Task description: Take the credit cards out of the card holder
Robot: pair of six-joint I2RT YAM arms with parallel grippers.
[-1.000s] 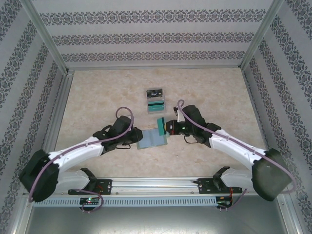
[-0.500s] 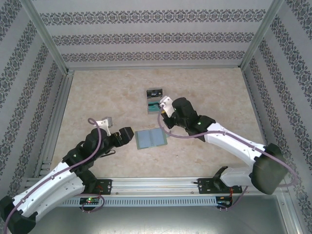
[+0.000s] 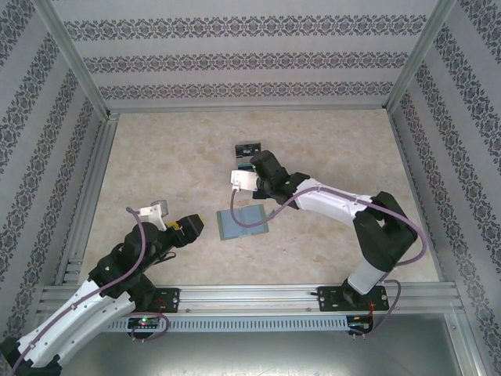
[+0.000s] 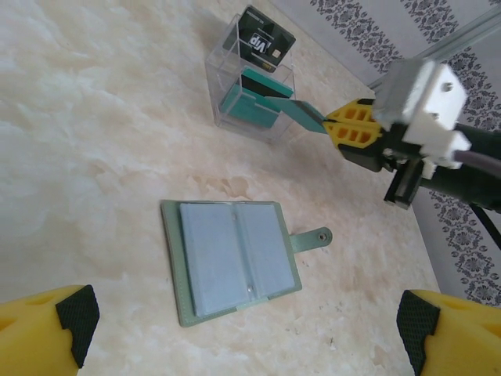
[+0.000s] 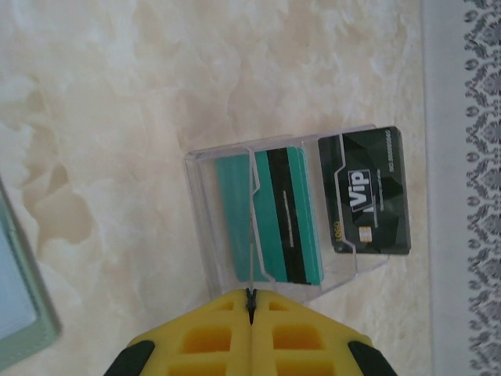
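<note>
The robot's right gripper should next go down and outward to the tray's near section, which already holds teal cards, and release this matching card there.
The card holder lies open and flat on the table, its bluish inner pockets facing up and its tab to the right. My left gripper is open near and left of it, its fingertips wide apart and nothing between them. My right gripper is shut on a teal credit card, whose far end is still above a clear tray. In the right wrist view the gripper holds that card edge-on. More teal cards and a black card stand in the tray.
The clear tray stands on the table beyond the card holder. Patterned walls and metal frame posts enclose the table on three sides. A metal rail with both arm bases runs along the near edge.
My left gripper opened and drew back toward the near left, off the card holder. My right gripper carried the teal card from the card holder up to the tray.
</note>
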